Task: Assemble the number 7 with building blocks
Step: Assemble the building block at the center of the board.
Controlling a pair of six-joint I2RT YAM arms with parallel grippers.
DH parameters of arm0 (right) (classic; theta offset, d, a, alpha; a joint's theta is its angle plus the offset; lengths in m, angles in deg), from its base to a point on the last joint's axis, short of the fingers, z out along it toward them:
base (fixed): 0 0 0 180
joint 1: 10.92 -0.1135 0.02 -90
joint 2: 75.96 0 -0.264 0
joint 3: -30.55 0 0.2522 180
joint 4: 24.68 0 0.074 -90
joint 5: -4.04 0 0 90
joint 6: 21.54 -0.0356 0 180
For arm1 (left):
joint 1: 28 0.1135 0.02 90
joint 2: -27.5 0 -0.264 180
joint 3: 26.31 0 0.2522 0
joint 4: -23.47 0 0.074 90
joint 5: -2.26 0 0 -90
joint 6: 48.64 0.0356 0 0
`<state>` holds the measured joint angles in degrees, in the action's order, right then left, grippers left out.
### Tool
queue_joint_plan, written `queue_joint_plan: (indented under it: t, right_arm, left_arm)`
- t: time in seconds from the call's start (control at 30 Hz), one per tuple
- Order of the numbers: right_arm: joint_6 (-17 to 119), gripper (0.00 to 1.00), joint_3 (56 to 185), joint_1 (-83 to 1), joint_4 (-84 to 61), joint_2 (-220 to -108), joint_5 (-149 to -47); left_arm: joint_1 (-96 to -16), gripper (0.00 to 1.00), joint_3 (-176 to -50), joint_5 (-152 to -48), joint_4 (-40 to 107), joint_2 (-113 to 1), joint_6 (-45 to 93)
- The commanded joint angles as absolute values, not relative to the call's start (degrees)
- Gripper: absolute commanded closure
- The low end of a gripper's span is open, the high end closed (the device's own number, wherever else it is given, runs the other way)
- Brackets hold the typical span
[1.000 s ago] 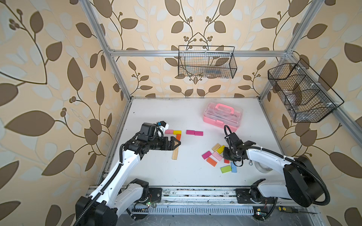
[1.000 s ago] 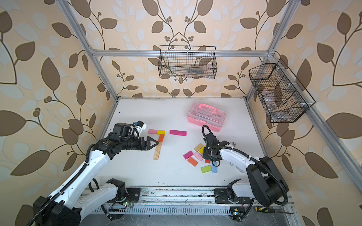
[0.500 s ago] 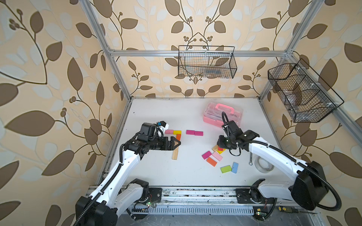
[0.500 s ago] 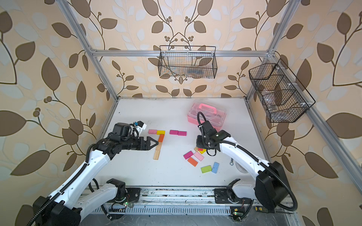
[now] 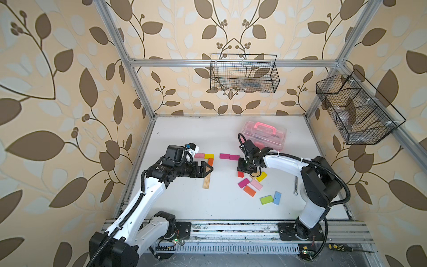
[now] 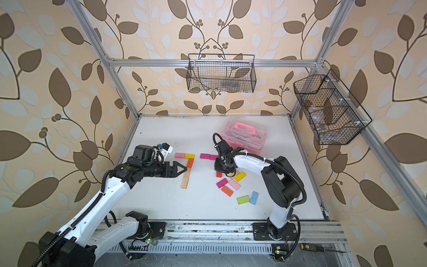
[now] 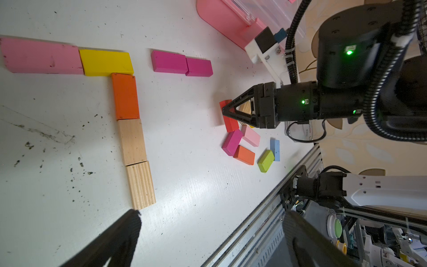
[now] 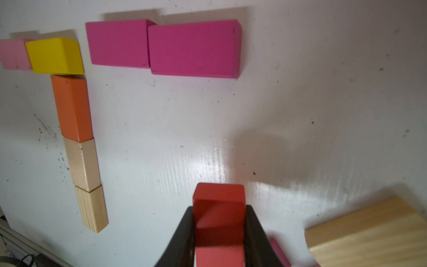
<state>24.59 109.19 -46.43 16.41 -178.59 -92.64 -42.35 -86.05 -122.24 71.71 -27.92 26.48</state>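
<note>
The robot's right gripper needs to move outward and down next, beside the magenta pair's near case-side corner (image 8: 232,76), and release the red block (image 8: 219,196) on the tabletop, because that bar lacks a stem.
A figure 7 lies at the left of the table: a pink block (image 5: 199,155) and a yellow block (image 5: 209,156) form the bar, and an orange block (image 8: 71,106) and two wooden blocks (image 7: 136,161) form the stem. Two magenta blocks (image 5: 229,156) lie end to end to its right. My right gripper (image 8: 219,210) is shut on a red block (image 8: 219,196), low over the table just below the magenta pair. My left gripper (image 7: 212,215) stands open and empty beside the stem. Several loose blocks (image 5: 250,185) lie close in front of the right gripper.
The pink clear-lidded case (image 5: 265,135) stands behind the right arm. A small metal wrench (image 5: 296,186) lies right of the loose blocks. A green block (image 5: 266,199) and a blue block (image 5: 277,197) lie nearer the front rail (image 5: 231,227). Wire baskets hang on the back and right walls.
My right gripper has carried the red block from the loose pile up and to the left, toward the magenta pair. The left arm has not moved.
</note>
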Motion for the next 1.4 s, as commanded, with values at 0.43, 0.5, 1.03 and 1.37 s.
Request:
queue_joint_plan:
  t: [0.43,0.5,1.03,1.37]
  right_arm:
    - [24.5,0.86,118.8,-45.7,18.4,-187.4,-89.0]
    - [24.6,0.86,119.0,-45.6,18.5,-188.0,-88.7]
    - [25.4,0.82,121.5,-45.2,19.4,-191.3,-86.9]
    - [25.4,0.75,121.3,-44.9,19.1,-192.3,-87.0]
  left_arm:
    - [-43.0,0.01,-86.4,-124.0,71.6,-27.2,28.2]
    - [-43.0,0.01,-86.4,-124.1,71.6,-27.1,28.2]
    - [-43.0,0.01,-86.4,-124.2,71.6,-26.9,28.2]
    - [-43.0,0.01,-86.4,-124.3,71.6,-26.9,28.3]
